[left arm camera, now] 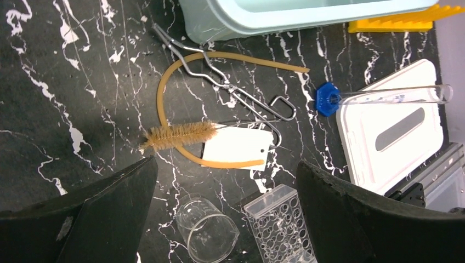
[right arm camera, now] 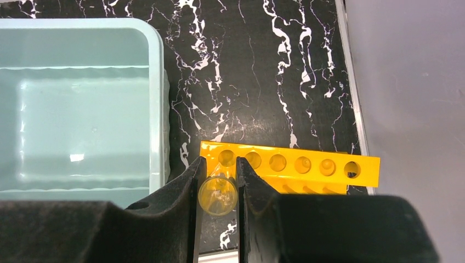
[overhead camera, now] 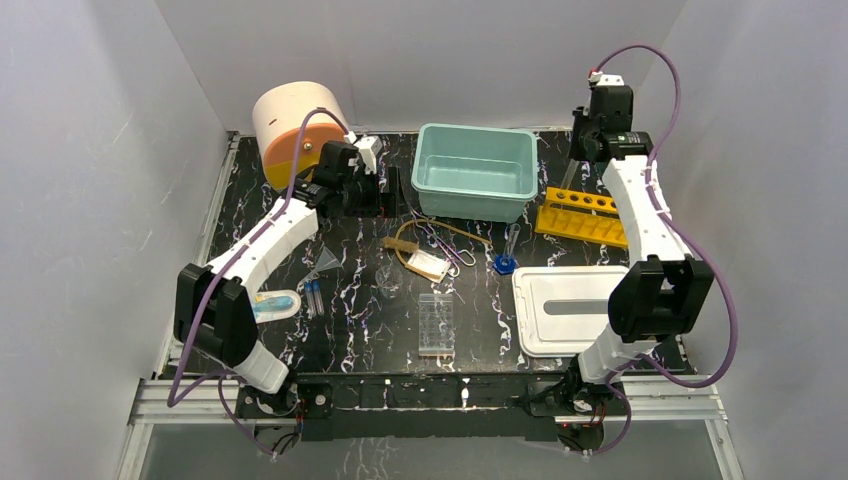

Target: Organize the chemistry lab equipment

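Observation:
The yellow rack's end hole by the teal bin is empty, so my right gripper should lower the clear test tube there and release it next.
My right gripper (right arm camera: pixel 217 178) is shut on a clear test tube (right arm camera: pixel 217 195), seen end-on and hanging just above the leftmost hole of the yellow rack (right arm camera: pixel 307 164). My left gripper (left arm camera: pixel 226 164) is open and holds nothing, above the loose items. Below it lie metal tongs (left arm camera: pixel 230 87), tan tubing (left arm camera: pixel 164 93), a bristle brush (left arm camera: pixel 178 134), a white tag (left arm camera: pixel 236 148), a small beaker (left arm camera: pixel 208 227) standing upright, a clear well plate (left arm camera: pixel 279 224) and a blue-footed cylinder (left arm camera: pixel 384 97). A clear funnel (overhead camera: pixel 327 262) and thin tubes (overhead camera: pixel 313 295) sit left of them.
A teal bin (overhead camera: pixel 475 170) stands at the back middle, left of the rack. A cream-and-orange drum (overhead camera: pixel 295 130) is at the back left beside my left arm. A flat white lid (overhead camera: pixel 570 310) lies at the front right. A small clear dish (overhead camera: pixel 272 303) rests by the left arm's base.

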Robot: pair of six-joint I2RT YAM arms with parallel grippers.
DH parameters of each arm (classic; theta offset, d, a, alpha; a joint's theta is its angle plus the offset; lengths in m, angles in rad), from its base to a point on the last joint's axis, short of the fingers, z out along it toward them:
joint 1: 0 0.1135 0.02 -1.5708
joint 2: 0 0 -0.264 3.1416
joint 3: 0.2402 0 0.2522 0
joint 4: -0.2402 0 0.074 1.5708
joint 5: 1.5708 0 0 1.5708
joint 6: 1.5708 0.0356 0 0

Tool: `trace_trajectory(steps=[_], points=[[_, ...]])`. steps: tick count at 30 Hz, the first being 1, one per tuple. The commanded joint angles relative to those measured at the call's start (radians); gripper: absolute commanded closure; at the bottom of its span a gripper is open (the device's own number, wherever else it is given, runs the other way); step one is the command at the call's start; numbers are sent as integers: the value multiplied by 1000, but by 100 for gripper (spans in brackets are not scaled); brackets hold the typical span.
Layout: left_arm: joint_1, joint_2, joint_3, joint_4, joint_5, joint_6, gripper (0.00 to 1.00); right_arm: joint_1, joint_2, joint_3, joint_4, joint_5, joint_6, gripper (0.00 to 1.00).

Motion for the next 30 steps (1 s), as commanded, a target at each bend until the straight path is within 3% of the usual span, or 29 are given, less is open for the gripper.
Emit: trace_trajectory(steps=[1,30], points=[[8,-4,28,-25,-37,-34,3,15,-40,-9,81,44,-39,81],[12,1,48,-43,-63,-31,3,18,-74,-334,341,43,-28,82]])
